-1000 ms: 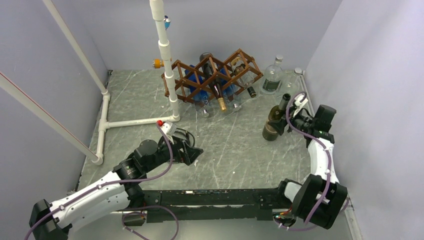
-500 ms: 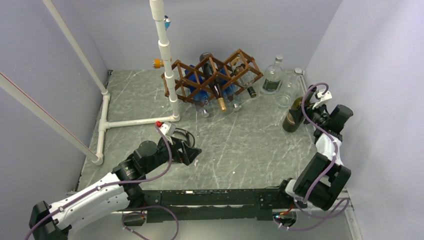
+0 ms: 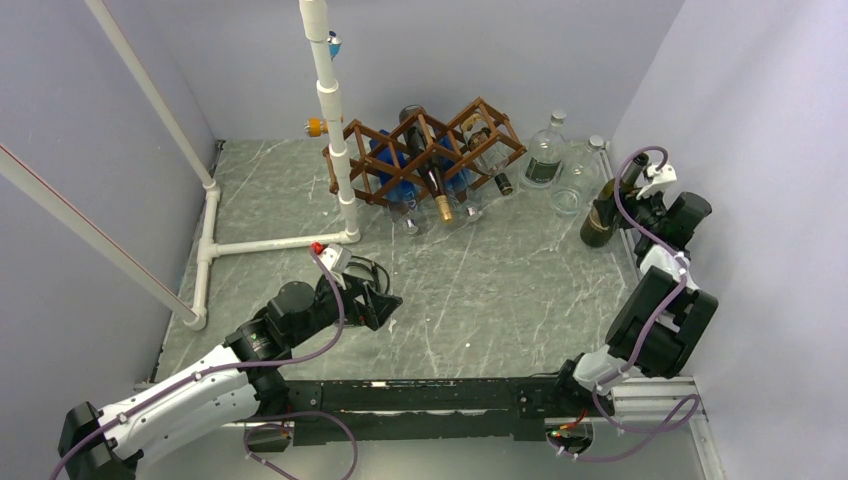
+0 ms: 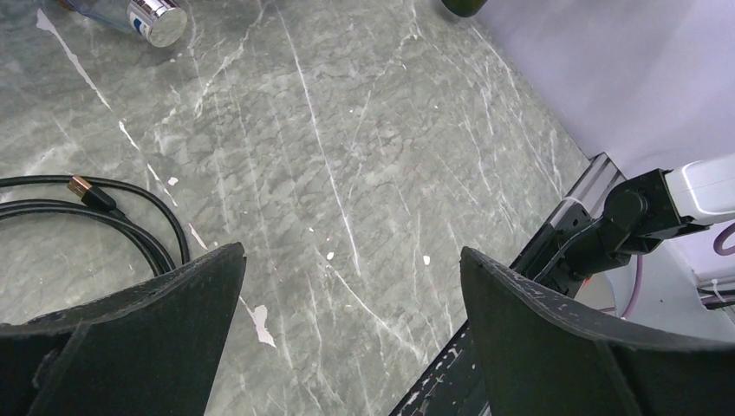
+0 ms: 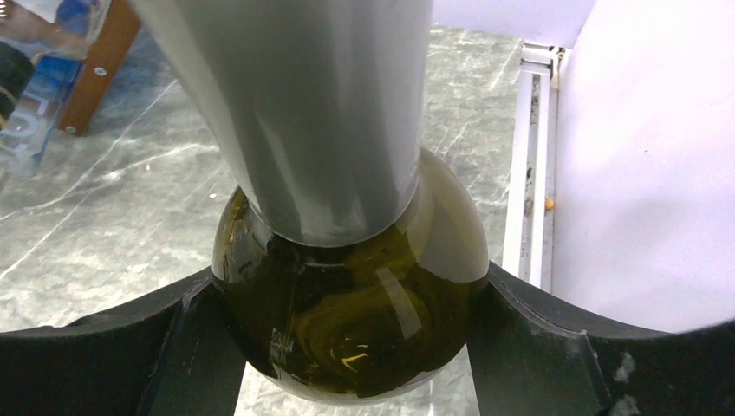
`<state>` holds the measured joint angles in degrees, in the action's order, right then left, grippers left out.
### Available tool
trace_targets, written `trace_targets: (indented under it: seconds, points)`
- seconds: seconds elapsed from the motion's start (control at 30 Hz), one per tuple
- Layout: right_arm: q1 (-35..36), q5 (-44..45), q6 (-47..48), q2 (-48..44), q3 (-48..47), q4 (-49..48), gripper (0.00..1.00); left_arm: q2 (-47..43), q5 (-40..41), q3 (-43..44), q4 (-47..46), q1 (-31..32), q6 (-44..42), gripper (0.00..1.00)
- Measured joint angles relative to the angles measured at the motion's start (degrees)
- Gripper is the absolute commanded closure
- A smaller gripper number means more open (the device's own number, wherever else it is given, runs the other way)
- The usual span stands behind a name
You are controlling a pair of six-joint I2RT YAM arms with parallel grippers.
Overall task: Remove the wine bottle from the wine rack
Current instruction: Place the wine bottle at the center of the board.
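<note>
The olive-green bottle (image 3: 599,221) is upright just above the table, away from the rack, so my right gripper should lower it a little next and only then open its fingers off the glass.
The dark brown wine rack (image 3: 432,148) stands at the back of the table with several bottles lying in its cells. An olive-green wine bottle (image 3: 599,221) is upright at the far right, away from the rack. My right gripper (image 3: 636,208) is shut on the bottle. In the right wrist view its dark fingers (image 5: 104,355) press both sides of the green glass body (image 5: 347,321), below a grey foil neck (image 5: 295,113). My left gripper (image 3: 386,301) hovers open over the front middle of the table. Nothing lies between its pads (image 4: 173,312).
A white PVC pipe frame (image 3: 335,150) stands left of the rack. Two clear glass bottles (image 3: 545,155) (image 3: 570,193) stand just behind the held bottle. The right wall and a metal rail (image 5: 529,173) are close beside it. A black cable (image 4: 104,208) lies near my left gripper.
My right arm has carried the green bottle to the right and back, from the middle right of the table to the right wall. The left arm has stayed still.
</note>
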<state>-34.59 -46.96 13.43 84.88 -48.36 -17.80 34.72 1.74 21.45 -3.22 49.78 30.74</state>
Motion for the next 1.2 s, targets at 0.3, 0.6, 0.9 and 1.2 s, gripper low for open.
trace_targets:
  seconds: [0.3,0.6,0.9,1.2]
  points:
    - [0.00,1.55,-1.25,6.19,-3.48,-2.08,0.48,0.55,0.57,0.00,0.17,-0.07,-0.11,0.01]
    - [0.00,1.40,-1.31,7.82,-3.56,-2.38,0.19,0.76,0.98,0.00,0.22,-0.11,-0.13,0.00]
    - [0.00,-1.03,0.74,8.13,-6.12,-1.40,0.00,1.05,0.98,0.00,0.39,-0.11,-0.11,0.00]
    - [-0.04,-1.62,3.04,6.45,-6.93,3.32,0.00,0.94,0.90,0.00,1.01,-0.11,-0.07,0.01]
